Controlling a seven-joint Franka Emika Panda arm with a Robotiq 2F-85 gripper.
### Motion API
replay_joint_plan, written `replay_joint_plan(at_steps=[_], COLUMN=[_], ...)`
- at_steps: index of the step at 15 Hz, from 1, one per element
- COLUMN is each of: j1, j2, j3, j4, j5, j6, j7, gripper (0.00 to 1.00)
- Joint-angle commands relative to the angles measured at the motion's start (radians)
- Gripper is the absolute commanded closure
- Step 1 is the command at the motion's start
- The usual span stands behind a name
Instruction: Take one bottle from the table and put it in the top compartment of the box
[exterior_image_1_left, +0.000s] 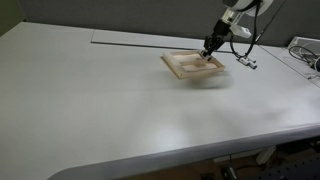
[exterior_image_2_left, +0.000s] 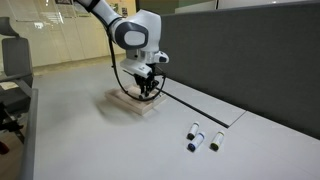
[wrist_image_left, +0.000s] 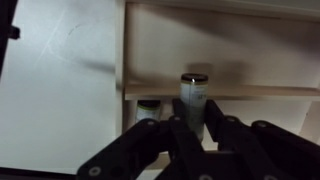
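The bottle in my gripper hangs over the slat, so my gripper needs to move toward the dark partition next and release it in the narrow section of the box beside the second bottle.
My gripper (wrist_image_left: 194, 110) is shut on a small pale bottle (wrist_image_left: 193, 90) with a dark cap, held upright over the light-wood box (wrist_image_left: 240, 92), at the slat that splits it. A second similar bottle (wrist_image_left: 147, 109) shows just left of my fingers, in the narrow section below the slat. In both exterior views the gripper (exterior_image_1_left: 211, 47) (exterior_image_2_left: 147, 91) hangs low over the box (exterior_image_1_left: 173, 67) (exterior_image_2_left: 122, 105) on the off-white table (exterior_image_1_left: 100, 110). Three more bottles (exterior_image_2_left: 203, 139) lie on the table, apart from the box.
A long thin seam (exterior_image_2_left: 200, 108) runs across the table behind the box. A dark partition wall (exterior_image_2_left: 250, 50) stands along the table's far side. Cables and equipment (exterior_image_1_left: 303, 52) sit near one table edge. A chair (exterior_image_2_left: 12, 70) stands off the table.
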Motion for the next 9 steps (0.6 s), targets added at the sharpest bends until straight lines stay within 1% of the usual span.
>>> replay_joint_plan(at_steps=[1, 7, 9], j1=[-0.003, 0.005, 0.016], j2=[0.047, 0.098, 0.124], j3=[0.006, 0.001, -0.008], j4=[0.081, 0.202, 0.263], j5=[0.006, 0.005, -0.001], j6=[-0.033, -0.13, -0.211], j7=[0.009, 0.024, 0.041], gripper=[0.93, 0.93, 0.93])
